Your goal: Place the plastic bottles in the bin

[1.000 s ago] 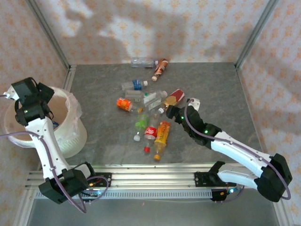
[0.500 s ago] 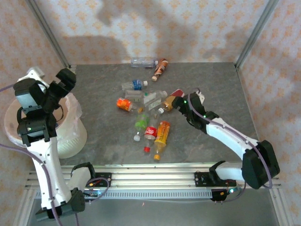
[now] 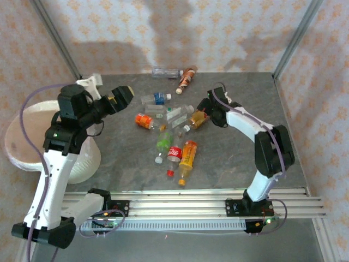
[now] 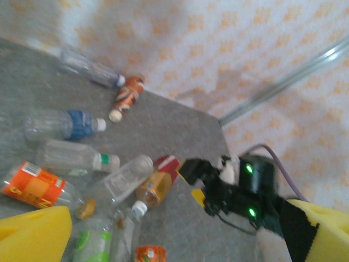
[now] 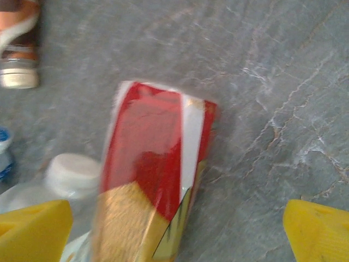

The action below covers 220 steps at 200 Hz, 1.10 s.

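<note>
The red end (image 5: 155, 142) of the red-and-yellow-labelled bottle points away from the heap onto bare tabletop, so my right gripper will next move down over that end and close there.
Several plastic bottles lie in a loose heap mid-table: a blue-labelled one (image 3: 155, 99), an orange-labelled one (image 3: 144, 120), a green one (image 3: 164, 141), a red cola one (image 3: 174, 153) and an orange juice one (image 3: 188, 155). The bin (image 3: 84, 161), a white lined bucket, stands at the left edge. My left gripper (image 3: 121, 97) hangs open in the air between bin and heap, holding nothing. My right gripper (image 3: 206, 109) is open just above a red-and-yellow-labelled bottle (image 5: 152, 164), which lies between its yellow fingertips (image 5: 32, 232).
A clear bottle (image 3: 166, 71) and a brown-labelled bottle (image 3: 186, 79) lie apart against the back wall. Patterned walls with metal corner posts (image 3: 292, 38) close in the table. The rail (image 3: 180, 202) runs along the near edge.
My left arm swung from over the bin out to the right, toward the heap. My right gripper moved farther back and now sits over the red-and-yellow-labelled bottle.
</note>
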Each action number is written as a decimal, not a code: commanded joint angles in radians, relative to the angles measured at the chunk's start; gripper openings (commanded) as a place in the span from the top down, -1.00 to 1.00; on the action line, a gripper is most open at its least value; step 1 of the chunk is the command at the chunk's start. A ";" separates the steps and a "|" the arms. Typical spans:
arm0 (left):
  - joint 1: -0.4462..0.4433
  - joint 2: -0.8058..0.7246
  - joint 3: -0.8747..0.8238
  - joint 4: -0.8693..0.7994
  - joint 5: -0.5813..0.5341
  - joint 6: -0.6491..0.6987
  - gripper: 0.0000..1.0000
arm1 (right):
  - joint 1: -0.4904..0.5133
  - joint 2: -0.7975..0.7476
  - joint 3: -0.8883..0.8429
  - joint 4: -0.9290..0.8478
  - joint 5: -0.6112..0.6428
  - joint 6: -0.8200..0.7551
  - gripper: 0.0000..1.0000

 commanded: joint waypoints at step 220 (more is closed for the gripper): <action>-0.235 0.171 -0.110 0.034 -0.149 0.010 -1.00 | -0.049 -0.019 -0.159 0.203 0.000 -0.039 -0.18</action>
